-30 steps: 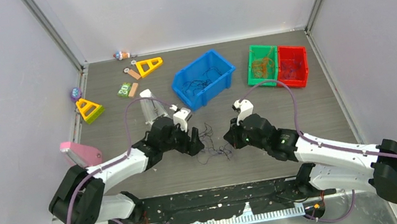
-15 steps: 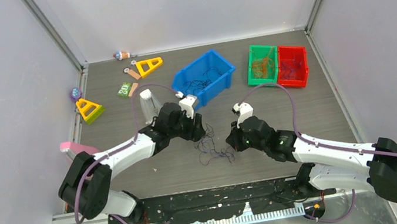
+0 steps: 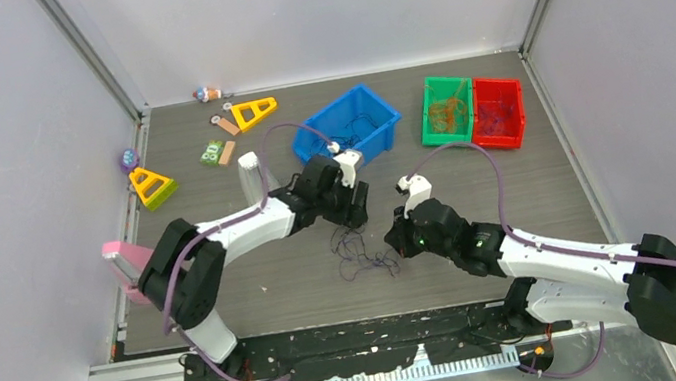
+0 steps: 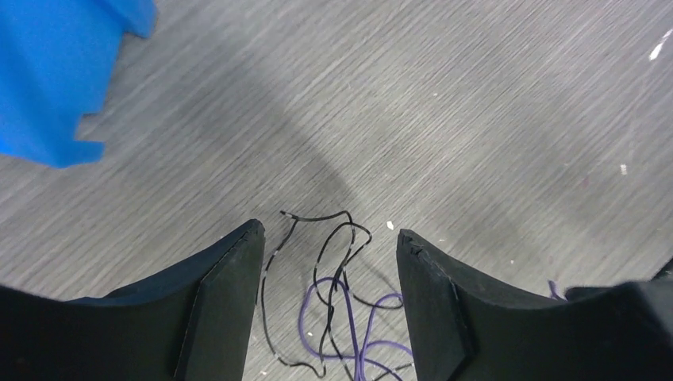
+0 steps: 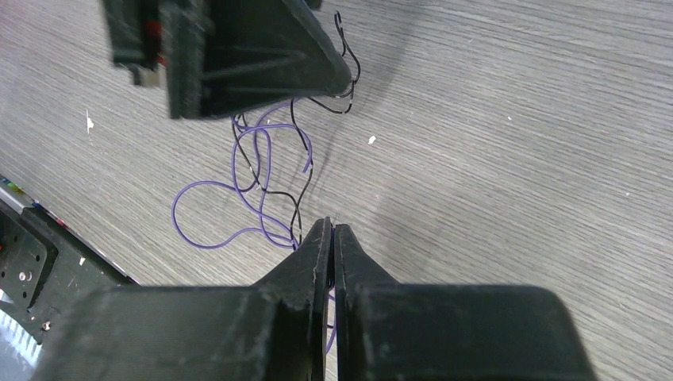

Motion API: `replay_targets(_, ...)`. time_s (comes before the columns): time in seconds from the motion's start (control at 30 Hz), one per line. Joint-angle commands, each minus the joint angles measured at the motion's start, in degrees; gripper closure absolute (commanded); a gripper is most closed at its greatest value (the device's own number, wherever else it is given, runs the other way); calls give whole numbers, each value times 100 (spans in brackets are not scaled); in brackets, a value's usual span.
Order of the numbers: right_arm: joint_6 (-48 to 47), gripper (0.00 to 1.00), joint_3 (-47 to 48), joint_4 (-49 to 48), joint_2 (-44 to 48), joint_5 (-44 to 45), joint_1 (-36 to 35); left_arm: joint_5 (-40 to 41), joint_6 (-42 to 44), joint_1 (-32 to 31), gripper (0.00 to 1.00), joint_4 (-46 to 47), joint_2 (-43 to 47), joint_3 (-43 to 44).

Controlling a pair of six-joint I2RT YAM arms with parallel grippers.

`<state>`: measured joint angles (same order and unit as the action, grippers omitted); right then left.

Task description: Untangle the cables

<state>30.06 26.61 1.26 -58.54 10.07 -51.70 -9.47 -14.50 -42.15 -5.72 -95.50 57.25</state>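
The right gripper pulls its purple cable to the right in the top view next, then releases it there and returns open to the tangle, since the cables' loops cross.
The cables (image 3: pixel 364 252) are thin black and purple strands lying in a loose tangle on the grey table between the arms. My left gripper (image 3: pixel 353 210) hovers at the tangle's far end, open and empty. In the left wrist view the black and purple loops (image 4: pixel 343 286) lie between its spread fingers, with the gripper (image 4: pixel 329 232) holding nothing. My right gripper (image 3: pixel 396 240) is at the tangle's right edge. In the right wrist view it (image 5: pixel 329 226) is shut, with a purple strand (image 5: pixel 254 159) running into the slit between its fingers. No orange-red strand shows in the tangle.
A blue bin (image 3: pixel 385 128) with dark wires stands just beyond the left gripper, its corner in the left wrist view (image 4: pixel 48 71). A green bin (image 3: pixel 429 101) and a red bin (image 3: pixel 517 113) stand at the back right. Yellow triangles (image 3: pixel 254 112), small toys and a pink block (image 3: pixel 127 257) lie on the left.
My left arm has swung from the tangle's left side to its far end, nearer the blue bin. The right gripper has stayed in place. The strands have shifted slightly.
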Motion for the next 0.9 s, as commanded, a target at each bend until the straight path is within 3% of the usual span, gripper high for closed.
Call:
replay_targets(0.0, -67, 95, 89, -274, 40, 227, -28, 251, 24, -213, 39, -698, -543, 261)
replay_targets(0.03, -68, 95, 94, -264, 42, 253, -32, 205, -11, -214, 46, -745, -654, 308)
replay_targets(0.13, -63, 95, 64, -251, 107, 328, -33, 353, -3, -215, 90, -805, -663, 401)
replay_targets(0.17, -34, 95, 51, -197, 146, 377, -33, 558, -23, -215, 100, -735, -463, 302)
replay_targets(0.3, 384, 95, 38, 622, 283, 1241, -35, 1515, -119, -206, 100, 121, 940, -618)
replay_targets(0.47, 1180, 95, -132, 1877, 622, 2691, 200, 2605, -308, -101, 100, 133, 2341, -1331)
replay_targets(0.7, 1536, 95, -547, 2484, 1842, 2796, 1471, 3147, -1216, 711, 100, -198, 3900, -2298)
replay_targets(0.87, 1953, 95, -511, 3010, 2490, 3156, 1927, 4113, -1872, 1041, 100, -669, 5072, -2799)
